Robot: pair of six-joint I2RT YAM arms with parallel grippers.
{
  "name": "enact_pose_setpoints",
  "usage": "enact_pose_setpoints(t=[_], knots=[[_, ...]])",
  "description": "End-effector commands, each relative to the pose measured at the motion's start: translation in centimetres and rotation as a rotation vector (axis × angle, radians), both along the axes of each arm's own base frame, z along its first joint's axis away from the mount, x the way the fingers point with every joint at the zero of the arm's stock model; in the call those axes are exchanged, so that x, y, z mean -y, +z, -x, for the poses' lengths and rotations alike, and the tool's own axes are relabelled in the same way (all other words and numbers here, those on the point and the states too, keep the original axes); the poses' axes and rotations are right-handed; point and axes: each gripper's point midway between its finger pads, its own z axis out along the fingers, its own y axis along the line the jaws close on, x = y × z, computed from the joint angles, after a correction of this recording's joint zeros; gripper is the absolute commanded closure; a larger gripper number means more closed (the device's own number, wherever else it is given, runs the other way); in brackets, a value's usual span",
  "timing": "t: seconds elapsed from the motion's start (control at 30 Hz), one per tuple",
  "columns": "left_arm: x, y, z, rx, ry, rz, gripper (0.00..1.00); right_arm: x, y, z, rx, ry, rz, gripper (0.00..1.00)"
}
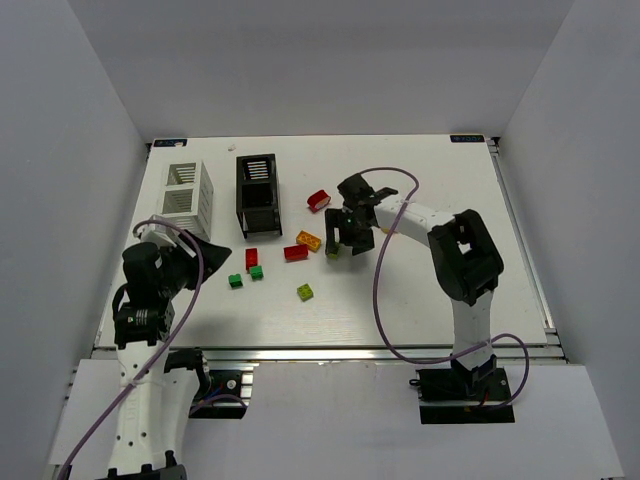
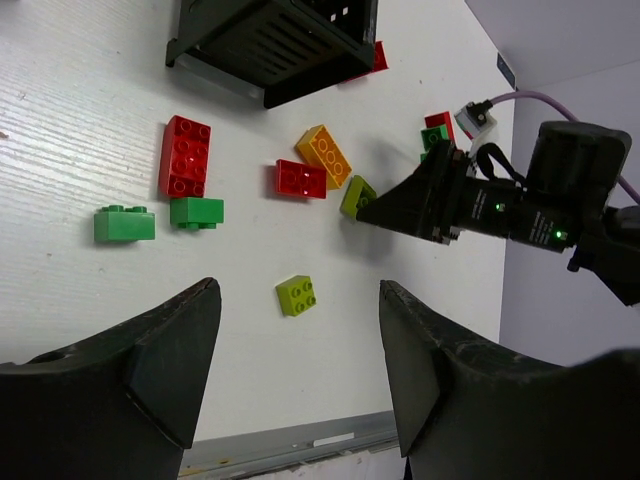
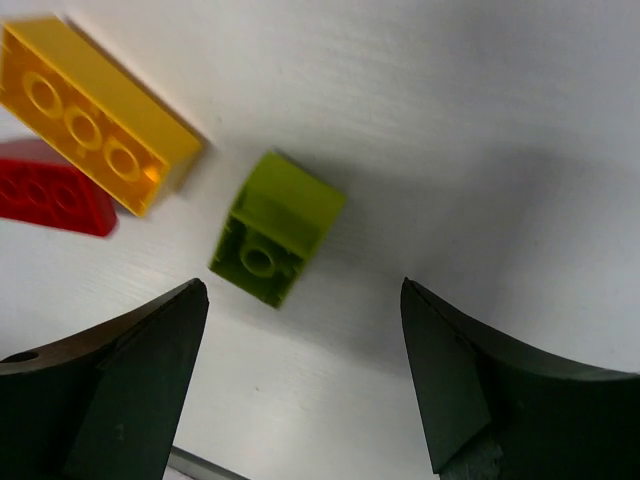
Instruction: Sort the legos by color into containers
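Observation:
The robot's right gripper should move a little toward the orange-yellow brick next, so that its open fingers go around the tipped yellow-green brick [image 1: 333, 251] [image 3: 277, 228].
The legos lie scattered in the middle of the table. A yellow-green brick [image 3: 275, 240] lies tipped on its side, just ahead of my open right gripper [image 3: 305, 370] and touching neither finger. To its left are an orange-yellow brick [image 3: 95, 115] and a red brick [image 3: 50, 190]. My left gripper [image 2: 300, 370] hangs open and empty above the table, short of a square yellow-green brick [image 2: 297, 295]. Further off lie two green bricks [image 2: 125, 223], [image 2: 197, 212] and a red one [image 2: 185, 155]. The white container [image 1: 185, 195] and black container [image 1: 258, 193] stand at the back left.
Another red brick [image 1: 319, 200] lies to the right of the black container. The right gripper [image 2: 430, 200] and its cable fill the right side of the left wrist view. The table's front rail [image 2: 290, 440] runs just below the left fingers.

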Motion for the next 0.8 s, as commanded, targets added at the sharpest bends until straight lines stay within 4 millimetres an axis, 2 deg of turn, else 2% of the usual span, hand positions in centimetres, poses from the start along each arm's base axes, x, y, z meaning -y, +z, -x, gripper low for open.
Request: enact_pose_setpoints(t=[0.0, 0.13, 0.23, 0.4, 0.57, 0.77], knots=[[0.1, -0.2, 0.8, -0.017, 0.016, 0.031, 0.26, -1.2, 0.7, -2.2, 0.024, -0.065, -0.020, 0.18], [-0.1, 0.0, 1.1, -0.026, 0.035, 0.030, 0.26, -2.3, 1.1, -2.8, 0.017, -0.064, -0.053, 0.18], [-0.3, 0.3, 1.1, -0.024, 0.051, 0.028, 0.26, -2.3, 0.7, -2.6, -0.005, -0.078, -0.054, 0.19], [-0.4, 0.9, 1.3, -0.016, 0.072, 0.038, 0.26, -0.3, -1.4, -2.6, 0.004, -0.105, 0.059, 0.22], [-0.4, 0.8, 2.0, -0.021, 0.079, 0.045, 0.26, 0.2, -2.2, -2.4, 0.003, -0.099, 0.086, 0.34], [0.3, 0.7, 2.3, -0.010, 0.049, 0.074, 0.26, -0.4, -2.5, -2.9, 0.022, -0.071, 0.081, 0.39]])
